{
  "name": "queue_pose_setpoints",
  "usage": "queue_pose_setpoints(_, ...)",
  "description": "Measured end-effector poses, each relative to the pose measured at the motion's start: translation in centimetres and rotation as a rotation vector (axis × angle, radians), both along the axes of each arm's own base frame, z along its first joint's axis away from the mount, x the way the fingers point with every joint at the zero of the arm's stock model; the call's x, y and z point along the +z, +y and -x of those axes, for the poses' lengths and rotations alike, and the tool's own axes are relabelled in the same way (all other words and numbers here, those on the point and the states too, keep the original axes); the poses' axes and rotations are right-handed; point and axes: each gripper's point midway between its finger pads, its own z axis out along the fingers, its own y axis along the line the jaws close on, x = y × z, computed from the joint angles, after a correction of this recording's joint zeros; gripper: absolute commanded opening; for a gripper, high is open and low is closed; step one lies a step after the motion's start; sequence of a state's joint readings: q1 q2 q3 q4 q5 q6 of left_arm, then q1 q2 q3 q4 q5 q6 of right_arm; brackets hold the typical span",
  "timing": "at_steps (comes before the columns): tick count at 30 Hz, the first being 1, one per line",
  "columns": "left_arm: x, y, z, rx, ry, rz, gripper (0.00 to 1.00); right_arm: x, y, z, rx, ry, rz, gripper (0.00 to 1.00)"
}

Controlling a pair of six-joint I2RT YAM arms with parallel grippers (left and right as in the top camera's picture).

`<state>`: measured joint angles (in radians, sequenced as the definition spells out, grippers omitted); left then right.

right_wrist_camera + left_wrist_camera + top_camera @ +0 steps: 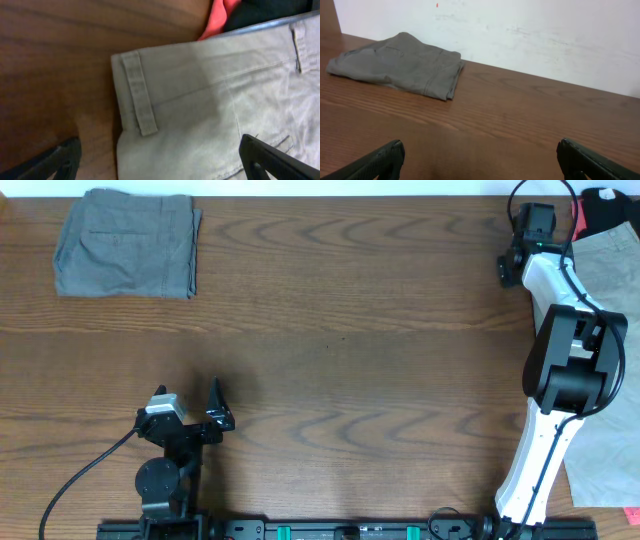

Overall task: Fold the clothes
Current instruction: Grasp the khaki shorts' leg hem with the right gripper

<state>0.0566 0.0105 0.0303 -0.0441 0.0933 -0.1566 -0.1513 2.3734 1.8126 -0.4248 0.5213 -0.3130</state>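
My right gripper's fingers are already on both sides of the edge of the khaki waistband corner, over cloth and wood. My right gripper should go down there next and close.
Pale khaki shorts [605, 330] lie at the table's right edge, partly under my right arm. The right wrist view shows their waistband corner and belt loop [200, 110]. My right gripper [160, 162] is open just above that corner, one finger over bare wood, the other over cloth. In the overhead view it is at the far right [512, 268]. Folded grey shorts [128, 242] lie at the far left, also in the left wrist view [400, 65]. My left gripper [480, 162] is open and empty near the front left [220, 408].
Red [217, 17] and black [265, 11] garments lie beside the khaki waistband at the far right corner [600, 205]. A white wall [520, 30] stands behind the table's far edge. Bare wood [340, 330] spans the middle.
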Motion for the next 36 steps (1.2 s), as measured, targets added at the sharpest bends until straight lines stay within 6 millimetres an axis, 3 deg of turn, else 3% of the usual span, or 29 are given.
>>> queue_pose_setpoints(8, 0.0, 0.0, 0.0, 0.000, 0.000, 0.000, 0.98, -0.5, -0.7, -0.2, -0.007, 0.000, 0.007, 0.88)
queue_pose_setpoints(12, 0.0, 0.0, 0.0, 0.000, 0.000, 0.000, 0.98, -0.8, -1.6, 0.1, -0.020, 0.007, 0.007, 0.68)
queue_pose_setpoints(15, 0.0, 0.0, 0.0, 0.000, 0.000, 0.000, 0.98, -1.2, -2.2, 0.3, -0.035, 0.007, 0.000, 0.64)
queue_pose_setpoints(22, 0.0, 0.0, 0.0, 0.000, 0.000, 0.000, 0.98, -2.0, -1.9, 0.4, -0.052, -0.001, -0.042, 0.23)
queue_pose_setpoints(28, 0.0, 0.0, 0.0, 0.000, 0.000, 0.000, 0.98, -2.1, -1.9, 0.5, -0.104, -0.033, -0.063, 0.02)
queue_pose_setpoints(36, 0.0, 0.0, 0.0, 0.000, 0.000, 0.000, 0.98, -1.6, -1.9, 0.8, -0.180, -0.077, -0.097, 0.01)
